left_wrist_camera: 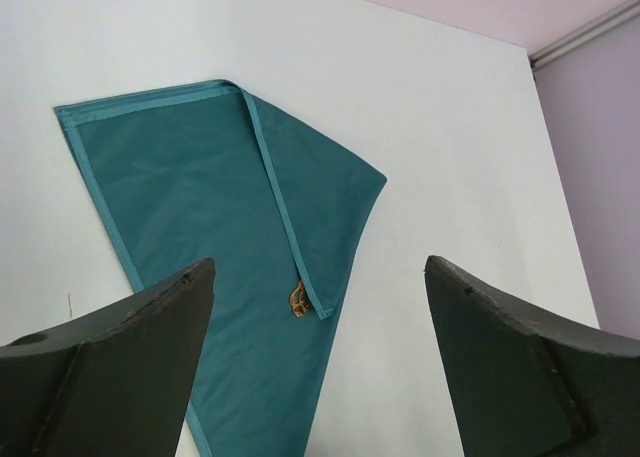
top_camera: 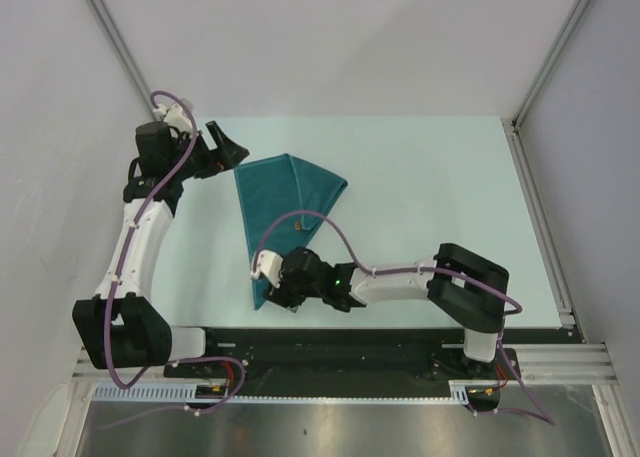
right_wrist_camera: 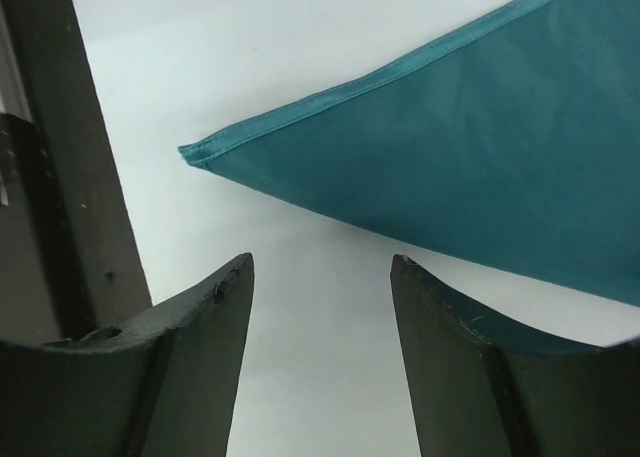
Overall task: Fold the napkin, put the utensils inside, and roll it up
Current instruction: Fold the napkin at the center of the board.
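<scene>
My right gripper moves back, to the left in the top view and down onto the napkin's near corner [top_camera: 257, 306] [right_wrist_camera: 199, 155] next, since bare table lies between its fingers.
The teal napkin [top_camera: 285, 202] lies folded into a long pointed shape on the pale table, its tip toward the near edge. In the left wrist view a narrow hemmed flap crosses the napkin [left_wrist_camera: 210, 207], and a small gold emblem shows beside the flap's end. My left gripper [top_camera: 238, 152] [left_wrist_camera: 320, 262] hovers open beside the napkin's far left corner, holding nothing. My right gripper [top_camera: 278, 295] [right_wrist_camera: 322, 259] is open at the napkin's near tip, bare table between its fingers and the napkin [right_wrist_camera: 480, 177] just ahead.
The pale table [top_camera: 430, 197] is walled in white on the left, back and right. A metal rail [top_camera: 540, 227] runs along its right edge. The arms' black base rail [top_camera: 330, 352] lines the near edge.
</scene>
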